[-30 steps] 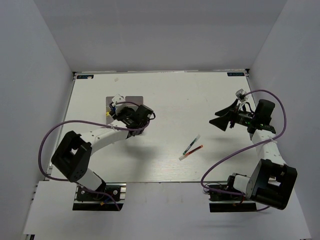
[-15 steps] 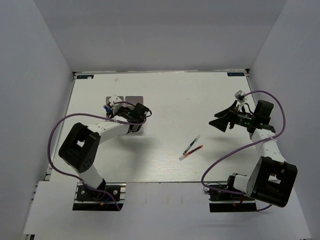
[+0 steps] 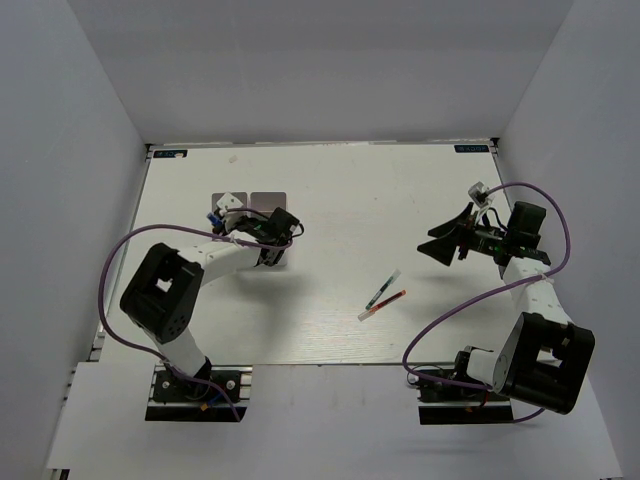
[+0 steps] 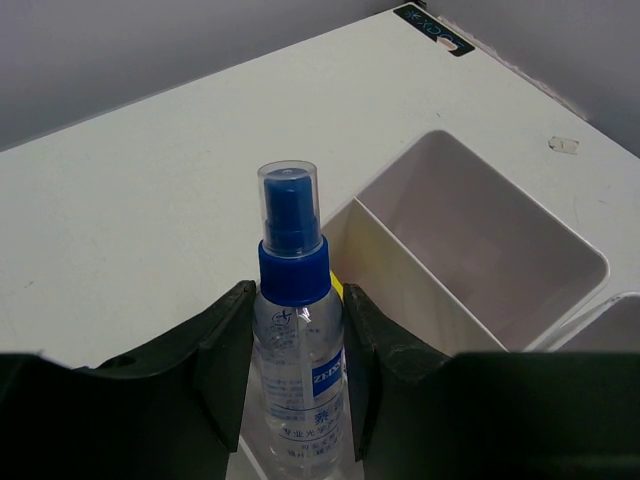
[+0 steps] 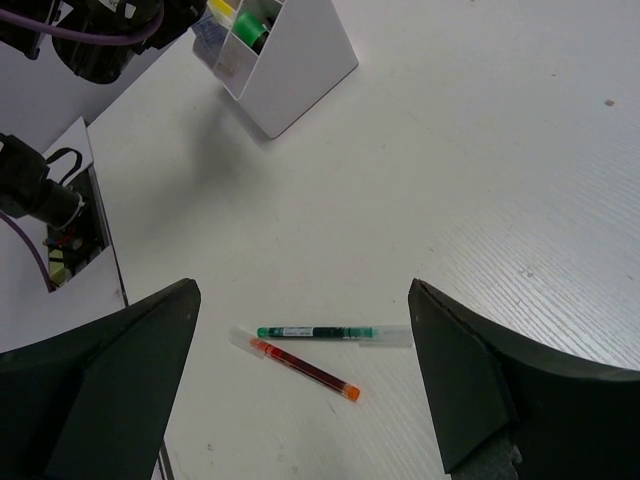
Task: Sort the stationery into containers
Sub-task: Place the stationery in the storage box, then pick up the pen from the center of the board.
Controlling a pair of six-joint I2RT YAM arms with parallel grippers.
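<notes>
Next, my right gripper goes down and to the left in the top view, turning to straddle the green pen's body (image 3: pixel 380 292) (image 5: pixel 316 332), because the pen's body points from finger to finger.
My left gripper (image 4: pixel 298 300) is shut on a clear spray tube with a blue cap (image 4: pixel 292 262), held upright with its base down inside a compartment of the white tray (image 4: pixel 400 285). Something yellow shows just behind the tube. From above, the left gripper (image 3: pixel 226 210) sits at the tray (image 3: pixel 268 203). My right gripper (image 5: pixel 300 300) is open and empty, hovering above two thin pens on the table: a green one (image 5: pixel 320 332) and a red one (image 5: pixel 300 367). In the top view those pens (image 3: pixel 384 294) lie mid-table, left of the right gripper (image 3: pixel 428 240).
The tray compartment (image 4: pixel 480 250) right of the tube holds nothing. In the right wrist view the tray (image 5: pixel 300 60) stands far off with a green highlighter (image 5: pixel 258 28) in it. White walls close in the table on three sides.
The left arm swung its gripper a little to the left over the tray and its elbow rose; it has hardly moved in the last half second. The right arm stays almost still.
</notes>
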